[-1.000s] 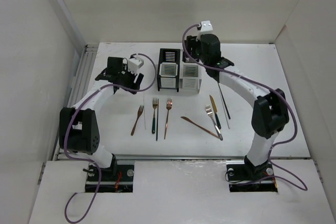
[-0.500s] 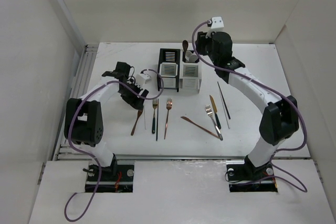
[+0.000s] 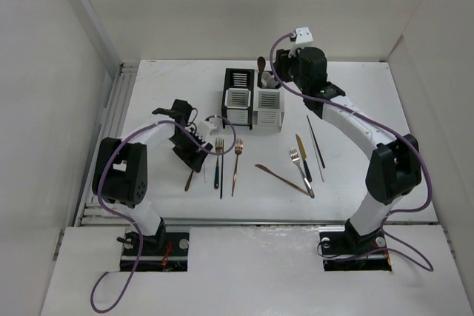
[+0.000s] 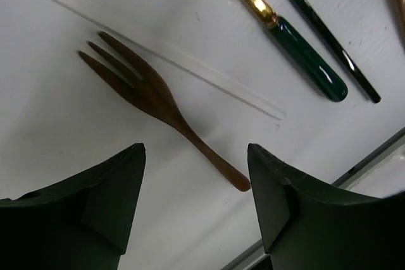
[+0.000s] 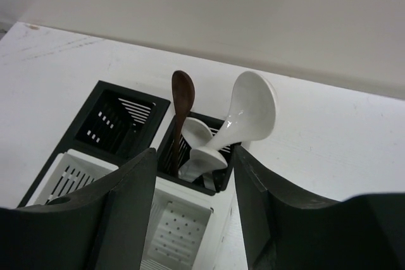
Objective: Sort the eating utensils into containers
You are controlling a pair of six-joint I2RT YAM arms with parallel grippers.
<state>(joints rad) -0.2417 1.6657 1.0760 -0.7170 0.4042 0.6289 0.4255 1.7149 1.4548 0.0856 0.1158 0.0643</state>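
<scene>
Next, my left gripper lowers onto the brown wooden fork's slim handle [image 4: 202, 146] and closes. The fork's handle points between my open fingers, clear of the white chopstick [image 4: 190, 61].
My left gripper [image 3: 194, 153] is open and empty, low over the table. In the left wrist view [image 4: 196, 150] a brown wooden fork [image 4: 158, 102] lies just ahead of the jaws, its handle end between the fingertips. A white chopstick [image 4: 190, 61], a green-handled gold piece [image 4: 304, 55] and a black chopstick [image 4: 329, 42] lie beyond. My right gripper [image 5: 193, 150] is open and empty above the back right black holder [image 5: 166, 150], which holds a brown spoon [image 5: 181, 99] and white spoons [image 5: 250, 109]. The back left black holder [image 5: 120, 115] looks empty.
Two white holders [image 3: 237, 105] [image 3: 268, 112] stand in front of the black ones. A copper fork [image 3: 236, 166], a copper knife [image 3: 280, 178], a silver fork [image 3: 301, 170], a dark-handled knife [image 3: 303, 157] and black chopsticks [image 3: 315, 138] lie across the middle of the table.
My left gripper has swung from the back left down over the brown fork. My right gripper has lifted off the back right holder, where the brown spoon now shows.
</scene>
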